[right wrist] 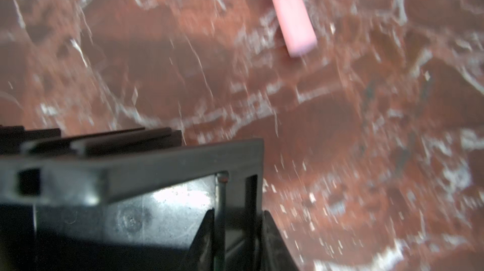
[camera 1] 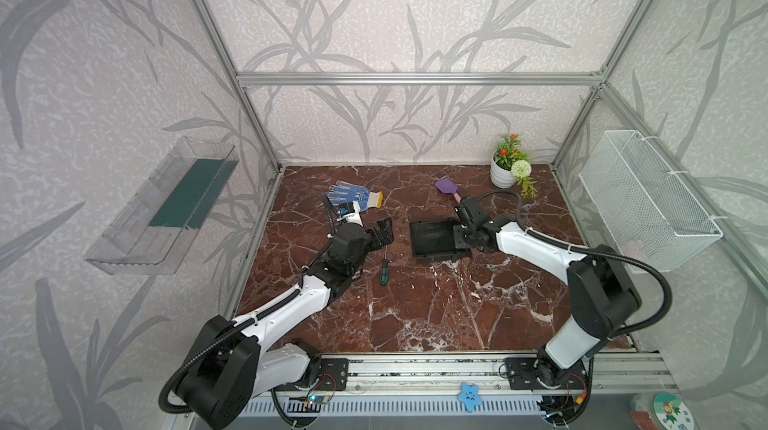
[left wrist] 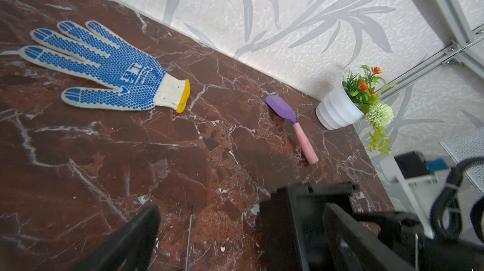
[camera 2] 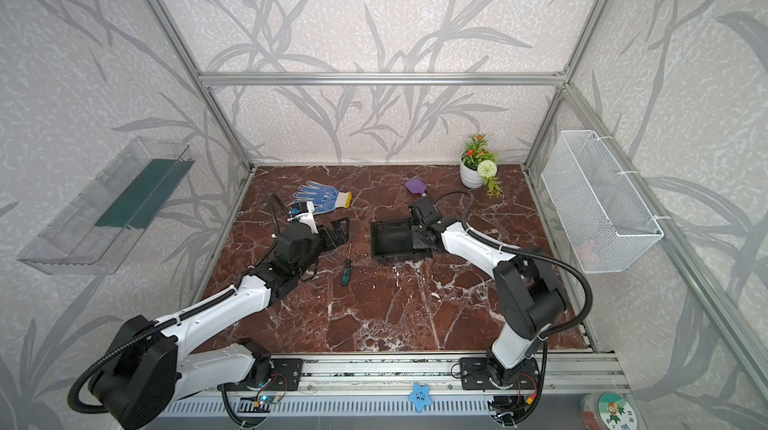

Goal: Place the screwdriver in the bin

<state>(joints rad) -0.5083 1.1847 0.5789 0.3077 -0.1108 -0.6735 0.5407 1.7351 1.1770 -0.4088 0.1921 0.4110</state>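
Note:
Next, my right gripper moves outward and down to release the bin's side, since the bare marble toward the glove's cuff (camera 1: pixel 404 214) (right wrist: pixel 95 89) lies outward of and below it.
The screwdriver (camera 1: pixel 383 275) (camera 2: pixel 345 275), with its green-and-black handle, lies on the marble table to the left of the bin, shaft pointing away. My left gripper (camera 1: pixel 384 232) (camera 2: pixel 338 233) is open just beyond the shaft tip. In the left wrist view the thin shaft (left wrist: pixel 189 235) lies between the spread fingers of the left gripper (left wrist: pixel 235 243). The bin (camera 1: pixel 432 236) (camera 2: pixel 392 236) (left wrist: pixel 277 220) is a shallow black tray at mid table. My right gripper (camera 1: pixel 462 236) (camera 2: pixel 422 236) (right wrist: pixel 235 230) is shut on the bin's right wall (right wrist: pixel 157 167).
A blue-dotted glove (camera 1: pixel 353 197) (left wrist: pixel 110 73) lies behind the left gripper. A purple-and-pink toy shovel (camera 1: pixel 446 187) (left wrist: pixel 290 120) and a potted plant (camera 1: pixel 503 174) are at the back right. A white wire basket (camera 1: pixel 648 203) and a clear shelf (camera 1: pixel 162 207) hang on the side walls.

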